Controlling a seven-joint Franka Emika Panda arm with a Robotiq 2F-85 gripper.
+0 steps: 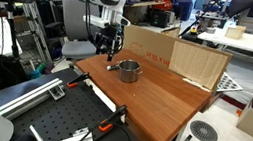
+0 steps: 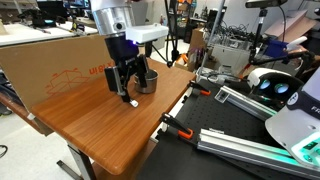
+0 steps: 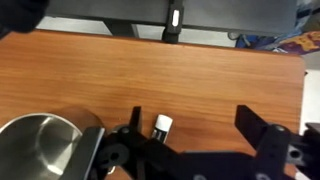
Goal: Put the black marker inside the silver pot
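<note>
I will lower my gripper next over the black marker near its white end (image 3: 161, 127) and close its fingers around it, because the marker is still on the table below the wide-open fingers.
The black marker (image 3: 161, 126), with a white end, lies on the wooden table (image 3: 210, 70) in the wrist view. It is between my gripper's (image 3: 192, 115) fingers, close to the finger on the pot's side. Most of its body is hidden under the gripper. The jaws are spread wide and grip nothing. The silver pot (image 3: 40, 148) stands just beside the gripper, with nothing visible inside it. In an exterior view the gripper (image 2: 125, 88) is low over the table, the marker's tip (image 2: 132, 100) shows below it and the pot (image 2: 147, 80) is right behind. The pot (image 1: 129, 72) and gripper (image 1: 110, 46) also show in an exterior view.
A cardboard box (image 1: 150, 46) and a plywood board (image 1: 198, 63) stand along the table's far side. A large cardboard box (image 2: 55, 60) lines one edge. A black perforated bench with clamps (image 1: 58, 121) adjoins the table.
</note>
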